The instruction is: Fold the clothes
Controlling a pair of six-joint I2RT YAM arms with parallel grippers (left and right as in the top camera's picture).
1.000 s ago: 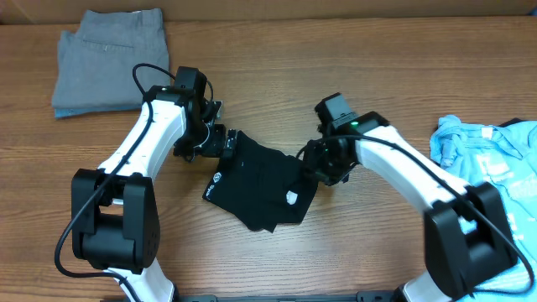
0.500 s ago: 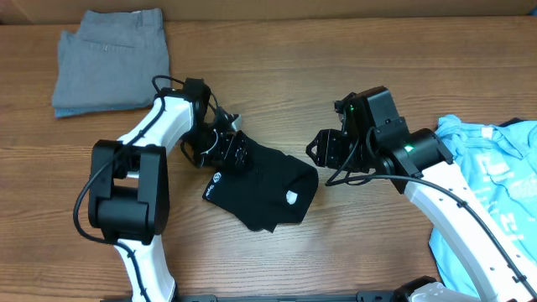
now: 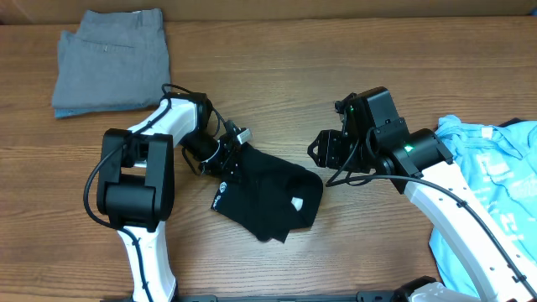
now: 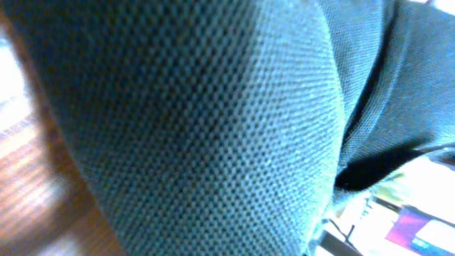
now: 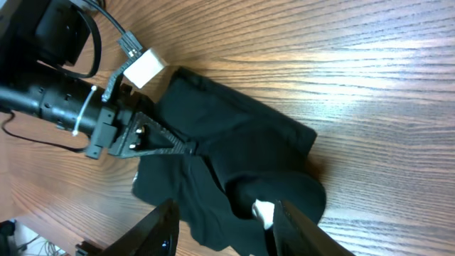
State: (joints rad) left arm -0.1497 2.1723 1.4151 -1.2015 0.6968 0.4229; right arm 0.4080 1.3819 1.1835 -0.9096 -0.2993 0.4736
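Folded clothes are stacked at the folded grey trousers (image 3: 112, 62). My left gripper lifts the black shirt (image 3: 268, 197) next, carries it outward, lowers it onto those trousers and releases.
The black shirt (image 3: 268, 197) lies bunched and partly folded at the middle of the table, with a white tag (image 3: 296, 201) showing on its right side. My left gripper (image 3: 231, 158) sits low at the shirt's upper-left edge and is shut on the cloth. The right wrist view shows its fingers (image 5: 167, 146) pinched together on that edge. Black mesh fabric (image 4: 213, 121) fills the left wrist view. My right gripper (image 3: 323, 151) hovers just right of the shirt. It is open (image 5: 224, 235) with nothing between its fingers. A light blue tee (image 3: 495, 168) lies crumpled at the far right.
Folded grey trousers (image 3: 109, 59) lie at the back left corner. Bare wood table (image 3: 277, 75) shows behind the shirt and along the front edge. The left arm's cable and white connector (image 5: 146, 67) hang beside its wrist.
My right gripper let go of the shirt's right edge and rose well above it. My left gripper went from wide open to shut on the upper-left edge. The shirt shifted slightly.
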